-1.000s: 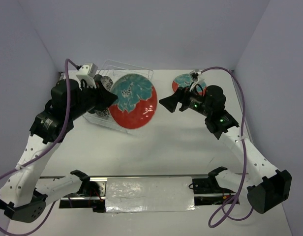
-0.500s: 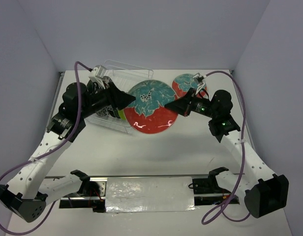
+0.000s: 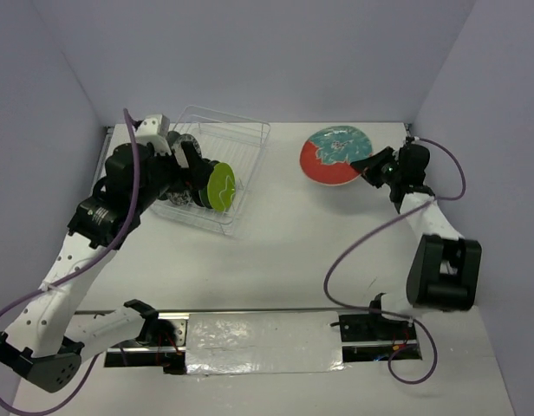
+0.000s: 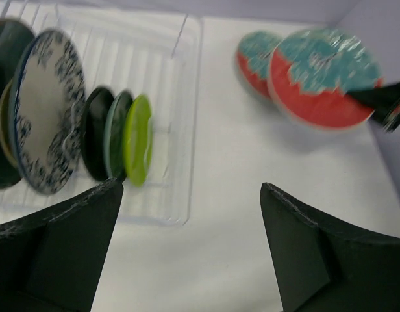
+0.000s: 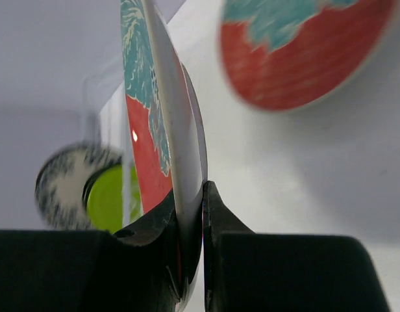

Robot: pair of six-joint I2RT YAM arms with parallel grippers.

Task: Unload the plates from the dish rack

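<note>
My right gripper holds a plate by its rim and will next move down and outward to the matching red-teal plate [image 5: 297, 52] below. It will stack the held plate there and let go of its rim.
My right gripper [image 5: 201, 195] is shut on the rim of a large red-teal plate [image 5: 162, 110], held nearly flat, face up, at the table's far right [image 3: 336, 154]. A red-teal plate [image 5: 304, 45] of the same size lies on the table just behind it. My left gripper [image 4: 190, 240] is open with nothing between its fingers and hangs by the near edge of the dish rack [image 4: 167, 71]. Standing in the rack are a white-blue floral plate [image 4: 47, 110], a dark plate [image 4: 96, 140], a teal one [image 4: 117, 140] and a lime green one [image 3: 220, 186].
Grey walls close in the table at the back and on both sides. The right arm's purple cable [image 3: 362, 243] loops over the table in front of the red-teal plates. A metal rail [image 3: 267, 334] runs along the near edge between the arm bases.
The left gripper let go of the large red-teal plate, opened wide and drew back to the rack. The right gripper shut on that plate and carried it to the far right.
</note>
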